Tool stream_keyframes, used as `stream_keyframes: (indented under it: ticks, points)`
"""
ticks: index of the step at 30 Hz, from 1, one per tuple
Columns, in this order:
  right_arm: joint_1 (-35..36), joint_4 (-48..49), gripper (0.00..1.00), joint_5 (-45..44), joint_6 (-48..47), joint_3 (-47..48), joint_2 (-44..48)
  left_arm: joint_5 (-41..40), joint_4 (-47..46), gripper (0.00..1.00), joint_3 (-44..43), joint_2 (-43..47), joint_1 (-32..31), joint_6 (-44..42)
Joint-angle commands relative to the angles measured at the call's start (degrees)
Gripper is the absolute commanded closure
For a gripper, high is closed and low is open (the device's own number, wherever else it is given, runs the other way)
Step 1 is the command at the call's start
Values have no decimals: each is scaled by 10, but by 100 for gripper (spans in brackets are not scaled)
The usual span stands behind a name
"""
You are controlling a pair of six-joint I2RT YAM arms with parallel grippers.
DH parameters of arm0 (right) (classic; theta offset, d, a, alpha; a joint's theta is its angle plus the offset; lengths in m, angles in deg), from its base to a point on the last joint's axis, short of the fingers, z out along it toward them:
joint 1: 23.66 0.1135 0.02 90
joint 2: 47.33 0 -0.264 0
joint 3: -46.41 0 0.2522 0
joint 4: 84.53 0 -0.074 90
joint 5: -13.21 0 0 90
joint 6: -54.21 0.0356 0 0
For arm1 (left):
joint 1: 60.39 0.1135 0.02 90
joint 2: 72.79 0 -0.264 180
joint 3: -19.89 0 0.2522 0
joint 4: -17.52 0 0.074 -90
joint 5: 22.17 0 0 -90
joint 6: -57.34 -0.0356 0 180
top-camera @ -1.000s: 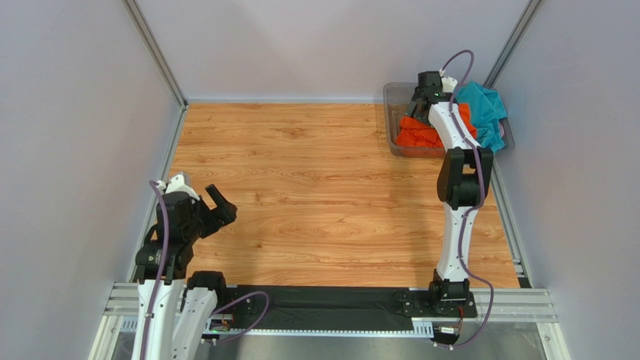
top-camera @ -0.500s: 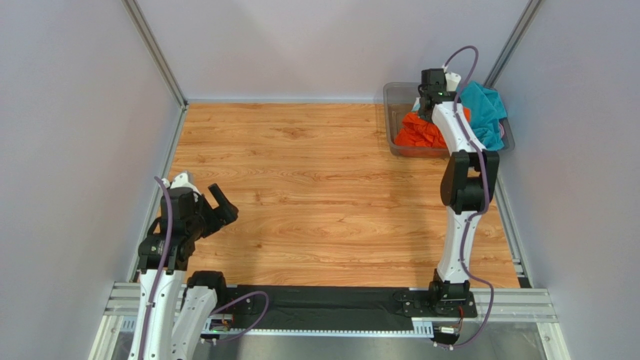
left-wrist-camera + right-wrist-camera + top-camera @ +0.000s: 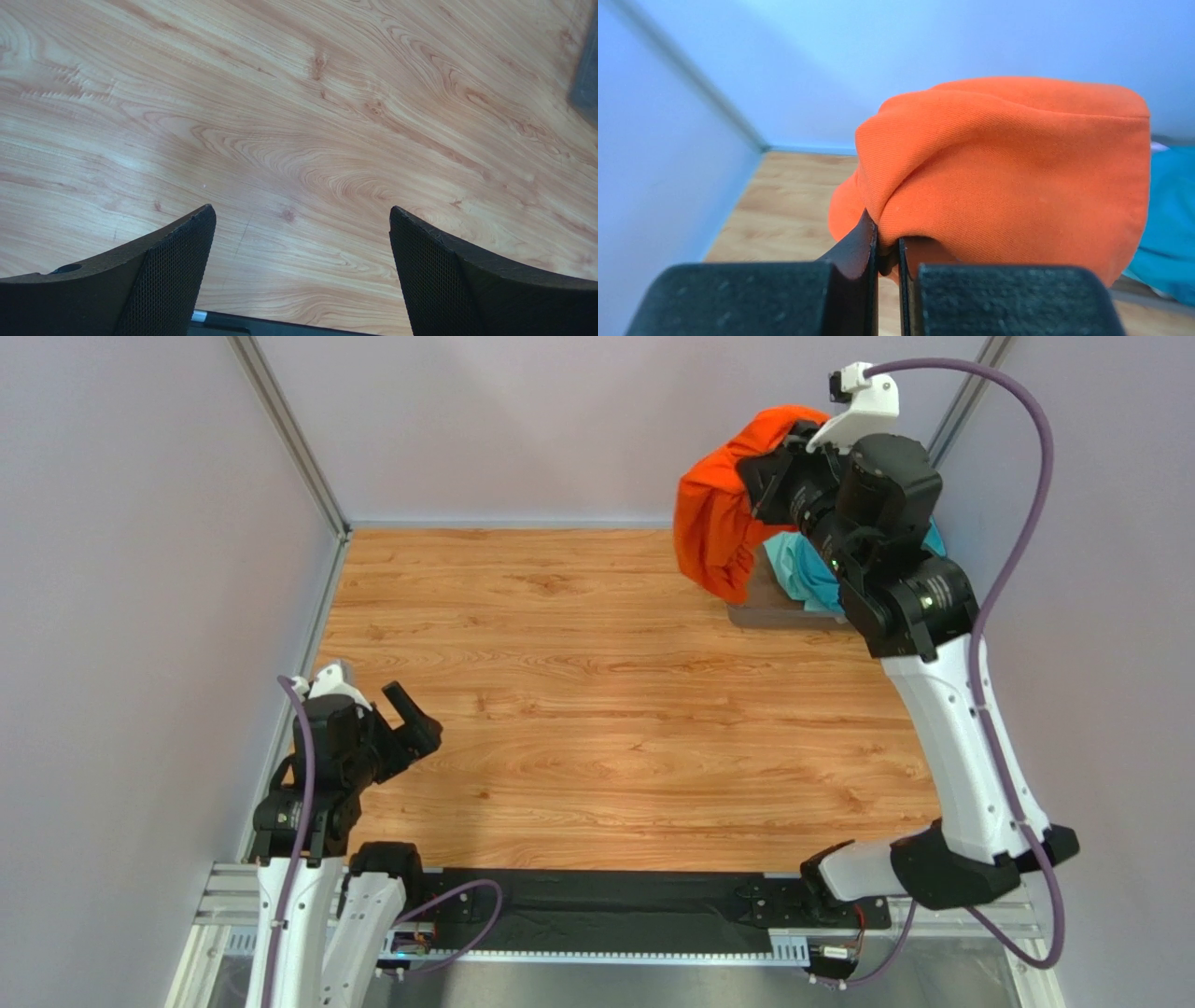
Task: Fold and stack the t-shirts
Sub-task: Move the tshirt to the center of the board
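Observation:
The orange t-shirt comes down in my right gripper next, drawn back from the grey plastic bin and laid across the wooden table [image 3: 612, 707], which is empty there.
My right gripper [image 3: 769, 476] is shut on a bunched fold of the bright orange t-shirt [image 3: 718, 504], which hangs high in the air at the back right. In the right wrist view the orange t-shirt [image 3: 1011, 161] bulges over the pinched fingertips of the right gripper [image 3: 887, 248]. A teal t-shirt [image 3: 802, 567] lies behind the arm, and shows as a teal patch [image 3: 1169, 217] at the right edge of the wrist view. My left gripper [image 3: 396, 721] hovers open over bare wood at the near left, and the left gripper [image 3: 302, 224] holds nothing.
The grey plastic bin [image 3: 765, 599] at the back right is mostly hidden by the raised arm and hanging cloth. Grey walls close in the wooden table [image 3: 589, 700] on three sides. A black rail [image 3: 603, 903] runs along the near edge.
The right gripper shut on the orange t-shirt in the bin and lifted it high, up and to the left. The left arm barely moved.

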Motion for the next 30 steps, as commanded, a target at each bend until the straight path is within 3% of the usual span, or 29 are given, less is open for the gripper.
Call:
stream_keyframes:
  ticks: [1,4,9,10,13,14,18,20,22,23,24,26,30]
  points:
    - [57,14,100,132,-25,20,27,-5,2,0,1,7,5,9]
    - [95,37,100,229,1,1,58,-5,3,0,0,8,5,7]
    - [123,67,97,252,31,-78,105,-5,1,0,1,12,5,9]
    - [123,71,97,244,43,-140,131,-5,0,0,1,13,5,8]
    - [123,84,91,154,63,-255,173,-5,-1,0,1,10,5,8]
    - [123,83,89,67,78,-330,196,-5,-1,0,1,9,5,8]
    - [103,29,77,-109,151,-493,214,12,-4,0,12,-2,4,19]
    - [61,1,49,-131,206,-545,208,30,-11,0,24,-19,5,24]
    - [37,-32,14,-137,229,-566,199,46,-14,0,30,-48,5,34]
    - [36,-40,5,-143,234,-572,198,60,-15,0,36,-60,4,34]
    - [36,-51,0,-144,233,-581,202,77,-25,0,40,-79,4,31]
    - [36,-57,0,-141,225,-589,211,117,-39,0,61,-90,-6,34]
    - [36,-59,0,-132,212,-624,250,103,-80,0,96,-90,-71,67]
